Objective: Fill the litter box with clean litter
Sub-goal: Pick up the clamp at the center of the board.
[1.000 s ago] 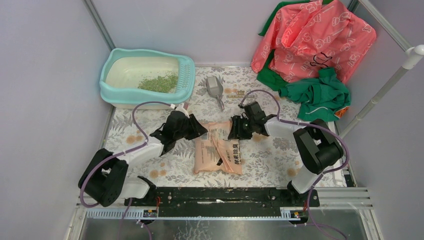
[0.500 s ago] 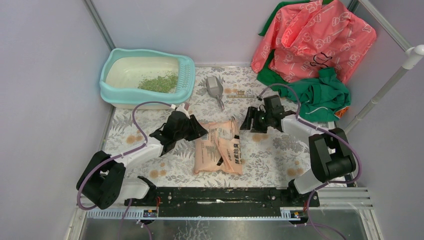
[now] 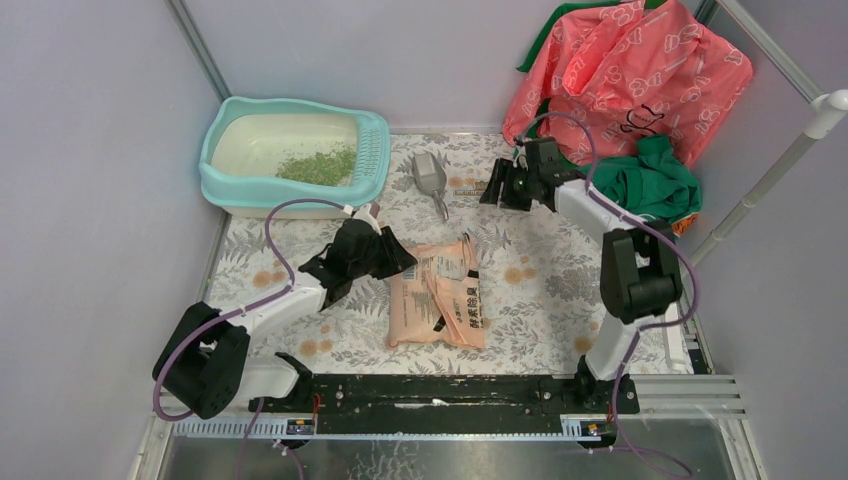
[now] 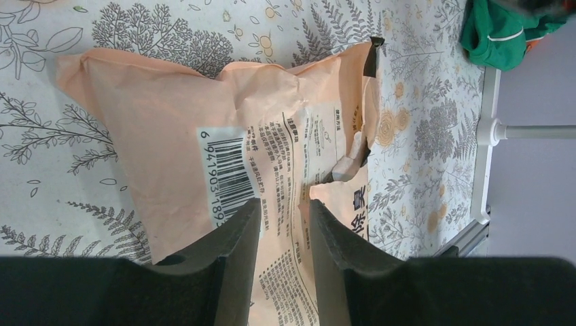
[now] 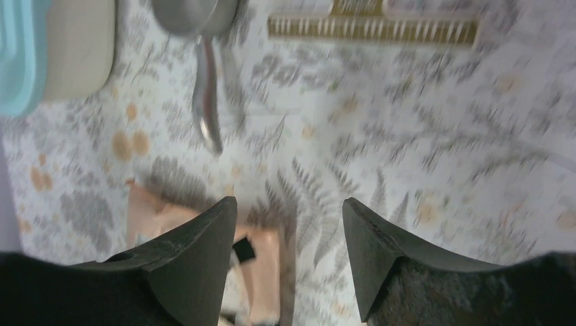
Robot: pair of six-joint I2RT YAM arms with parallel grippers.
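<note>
The raised middle of the gold comb-like piece (image 3: 479, 186) (image 5: 358, 9) is below and beyond the open fingers of my right gripper. I should move that gripper outward next and lower its open fingers around it.
The turquoise litter box (image 3: 375, 150) stands at the far left, and a small heap of green clean litter (image 3: 318, 165) lies in its cream pan. A pink-orange printed bag (image 3: 437, 295) lies flat mid-table, torn at its top edge (image 4: 353, 153). My left gripper (image 3: 398, 262) hovers at the bag's upper left, jaws a narrow gap apart, with the bag's printed face (image 4: 170, 115) showing between them (image 4: 284, 207). My right gripper (image 3: 492, 195) is open above the cloth, right of the grey scoop (image 3: 430, 180). In the right wrist view the gripper (image 5: 289, 207) holds nothing.
A pink-red patterned garment (image 3: 625, 75) and a green cloth (image 3: 640, 190) are piled at the far right. A white pole (image 3: 770, 180) leans at the right edge. A gold comb-like strip (image 5: 370, 30) lies near the scoop (image 5: 204, 68). Grey walls close in the left and back.
My right gripper has left the bag's top corner, opened wider and swung away toward the far side, near the scoop. The left arm has stayed put.
</note>
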